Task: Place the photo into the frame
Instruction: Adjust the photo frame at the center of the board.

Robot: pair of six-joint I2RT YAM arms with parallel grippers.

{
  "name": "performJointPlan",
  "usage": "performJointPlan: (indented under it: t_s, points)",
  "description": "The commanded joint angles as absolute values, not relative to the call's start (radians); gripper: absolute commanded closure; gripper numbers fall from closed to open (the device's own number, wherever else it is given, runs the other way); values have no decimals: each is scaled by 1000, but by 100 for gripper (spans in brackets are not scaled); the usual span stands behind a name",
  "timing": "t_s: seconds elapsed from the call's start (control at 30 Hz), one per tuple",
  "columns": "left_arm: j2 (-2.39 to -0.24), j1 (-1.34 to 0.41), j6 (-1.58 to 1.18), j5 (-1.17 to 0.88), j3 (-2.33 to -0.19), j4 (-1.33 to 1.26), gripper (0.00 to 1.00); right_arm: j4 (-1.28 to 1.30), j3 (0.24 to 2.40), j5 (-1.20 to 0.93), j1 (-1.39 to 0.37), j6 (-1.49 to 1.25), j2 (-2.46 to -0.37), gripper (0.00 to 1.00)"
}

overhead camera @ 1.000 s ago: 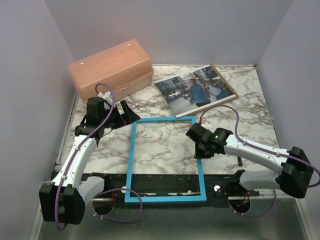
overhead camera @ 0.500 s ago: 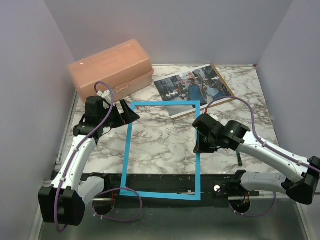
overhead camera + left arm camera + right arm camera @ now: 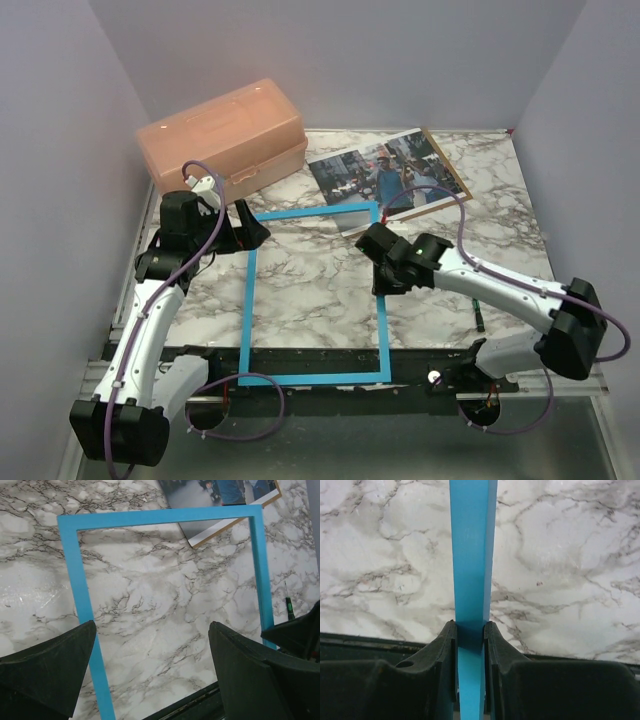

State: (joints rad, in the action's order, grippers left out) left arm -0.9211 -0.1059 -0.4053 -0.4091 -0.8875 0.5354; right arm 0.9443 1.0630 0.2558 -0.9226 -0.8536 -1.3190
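Note:
I will next lower my right gripper left in the top view, onto bare marble, to release the still raised bar.
The frame [image 3: 245, 300], bright blue face up, spans the middle of the marble table. My right gripper [image 3: 383, 287] is shut on its right rail; in the right wrist view the rail [image 3: 470, 555] runs straight out between the fingers of the gripper [image 3: 469, 625]. The frame's far rail [image 3: 160, 517] crosses the near corner of the photo [image 3: 385, 172], which lies picture side up at the back right on a brown board [image 3: 456, 172]. My left gripper [image 3: 255, 228] hangs open above the frame's far left corner, holding nothing [image 3: 152, 625].
A peach plastic box [image 3: 225, 135] stands at the back left. A small green screwdriver [image 3: 478, 320] lies to the right of the frame, also visible in the left wrist view [image 3: 289, 605]. The frame's near rail lies over the black base rail [image 3: 450, 358].
My right gripper has carried the frame to the left and towards the back, so its far rail now reaches the photo's corner. The left gripper shifted slightly left.

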Motion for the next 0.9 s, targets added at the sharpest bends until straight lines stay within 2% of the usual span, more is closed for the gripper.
performJointPlan:
  t_s: [0.0, 0.2, 0.4, 0.43, 0.47, 0.5, 0.63, 0.7, 0.87]
  points:
    - [-909, -100, -377, -416, -876, 551, 3, 781, 1075, 353, -921, -780, -1438, 99]
    - [-927, -101, -383, -460, -868, 526, 3, 701, 1073, 344, -910, -790, -1554, 99]
    - [-943, -101, -386, -469, -860, 526, 3, 621, 1005, 320, -900, -847, -1582, 94]
    - [-943, -101, -388, -473, -855, 525, 3, 618, 994, 323, -899, -859, -1586, 85]
    - [-945, -102, -388, -476, -852, 523, 3, 612, 980, 321, -898, -865, -1588, 83]
    - [-948, -104, -388, -478, -851, 523, 3, 608, 967, 321, -897, -867, -1589, 74]
    - [-970, -113, -397, -479, -851, 528, 1, 589, 916, 302, -898, -879, -1566, 50]
    - [-989, -121, -409, -476, -850, 531, 2, 566, 883, 280, -897, -885, -1536, 43]
    - [-1060, -169, -444, -471, -862, 547, 1, 531, 809, 230, -893, -902, -1463, 16]
